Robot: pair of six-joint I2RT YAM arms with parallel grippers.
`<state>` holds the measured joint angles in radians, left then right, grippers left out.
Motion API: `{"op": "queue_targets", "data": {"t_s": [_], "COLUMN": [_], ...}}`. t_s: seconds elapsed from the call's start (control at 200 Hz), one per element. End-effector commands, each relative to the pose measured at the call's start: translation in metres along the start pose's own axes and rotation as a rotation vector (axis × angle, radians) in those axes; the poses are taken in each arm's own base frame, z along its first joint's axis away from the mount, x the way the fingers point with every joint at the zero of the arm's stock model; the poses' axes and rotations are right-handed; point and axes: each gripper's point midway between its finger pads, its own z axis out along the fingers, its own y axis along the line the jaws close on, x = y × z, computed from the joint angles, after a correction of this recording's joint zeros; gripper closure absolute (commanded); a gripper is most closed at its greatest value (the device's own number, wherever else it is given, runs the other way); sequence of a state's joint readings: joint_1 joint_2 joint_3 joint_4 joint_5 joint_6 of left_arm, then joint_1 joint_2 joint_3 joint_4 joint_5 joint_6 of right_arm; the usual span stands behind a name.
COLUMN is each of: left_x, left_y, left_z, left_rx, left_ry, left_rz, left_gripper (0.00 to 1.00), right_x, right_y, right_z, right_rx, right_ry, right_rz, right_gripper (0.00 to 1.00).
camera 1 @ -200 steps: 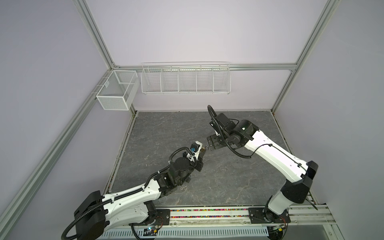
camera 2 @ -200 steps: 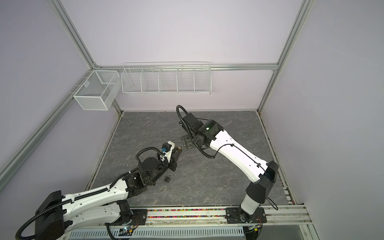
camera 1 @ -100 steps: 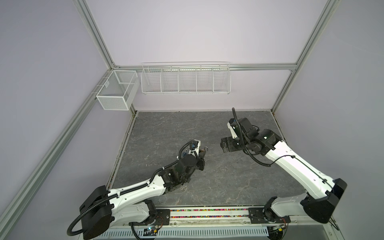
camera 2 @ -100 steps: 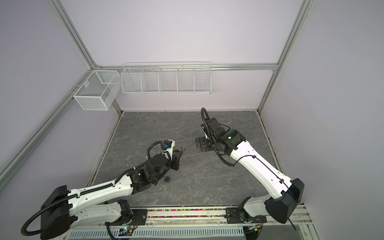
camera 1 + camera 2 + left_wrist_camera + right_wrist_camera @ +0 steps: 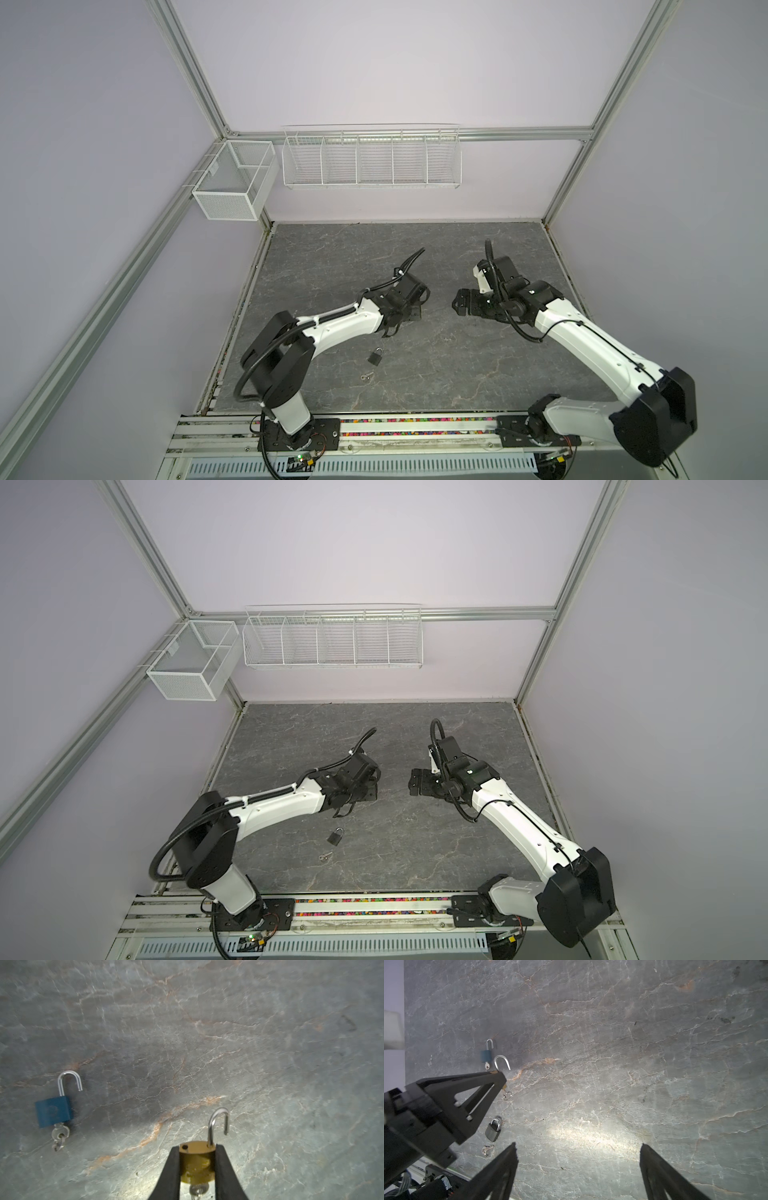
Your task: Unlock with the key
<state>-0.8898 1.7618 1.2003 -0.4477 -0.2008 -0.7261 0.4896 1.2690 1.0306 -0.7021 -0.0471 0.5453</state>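
The left gripper will come down, easing toward the blue padlock, onto the orange vein on the tabletop. It will release the brass padlock (image 5: 196, 1165) there, since that padlock's shackle is already open.
My left gripper (image 5: 197, 1148) is shut on a brass padlock (image 5: 196, 1165), low over the table. Its shackle (image 5: 218, 1124) stands open and a key (image 5: 199, 1190) sits in its keyhole. In the right wrist view the left gripper (image 5: 500, 1078) shows from the side, with the open shackle (image 5: 502, 1062) above it. My right gripper (image 5: 578, 1149) is open and empty, apart to the right (image 5: 457, 305). In both top views the left gripper (image 5: 409, 313) is mostly hidden under its wrist.
A blue padlock (image 5: 54, 1111) lies on the table with its shackle open and a key (image 5: 60, 1133) in it. A grey padlock (image 5: 375, 356) with its shackle shut lies nearer the front, loose keys (image 5: 366, 377) beside it. One wire basket (image 5: 372, 158) hangs on the back wall, another on the left wall.
The right gripper has drawn back to the right, away from the left gripper, and stands wide. The left gripper has swung down towards the table with the brass padlock.
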Motion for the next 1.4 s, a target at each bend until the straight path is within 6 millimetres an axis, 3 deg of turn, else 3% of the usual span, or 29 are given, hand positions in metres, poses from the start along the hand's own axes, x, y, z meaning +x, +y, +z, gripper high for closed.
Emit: {"op": "queue_targets", "data": {"t_s": [0.0,0.24,0.585,0.805,0.9,1.069,1.194,1.394], "left_x": [0.013,0.008,0.005,0.007,0.006,-0.002,-0.01,-0.024], "left_y": [0.012,0.032,0.05,0.045,0.046,0.043,0.038,0.038], "left_z": [0.016,0.047,0.056,0.059,0.059,0.049,0.034,-0.012], "left_rx": [-0.096,-0.156,-0.224,-0.2,-0.197,-0.184,-0.141,-0.085], "left_ry": [0.138,0.19,0.2,0.22,0.219,0.201,0.189,0.119], "left_rz": [-0.047,-0.129,-0.134,-0.128,-0.128,-0.125,-0.136,-0.158], "left_gripper": [1.0,1.0,1.0,1.0,0.84,0.65,0.58,0.5], "right_x": [-0.005,-0.006,-0.005,-0.005,-0.005,-0.003,0.0,0.013], "right_y": [0.001,-0.008,-0.009,-0.012,-0.01,-0.003,0.006,0.025], "right_z": [0.0,0.002,0.008,0.007,0.006,0.003,0.0,-0.01], "right_rx": [-0.04,-0.036,-0.038,-0.022,-0.025,-0.034,-0.046,-0.048], "right_ry": [-0.015,-0.014,0.002,0.001,0.002,0.008,0.015,0.031], "right_rz": [0.022,0.038,0.048,0.041,0.031,0.011,-0.01,-0.07], "right_gripper": [0.07,0.07,0.08,0.08,0.09,0.09,0.09,0.1]}}
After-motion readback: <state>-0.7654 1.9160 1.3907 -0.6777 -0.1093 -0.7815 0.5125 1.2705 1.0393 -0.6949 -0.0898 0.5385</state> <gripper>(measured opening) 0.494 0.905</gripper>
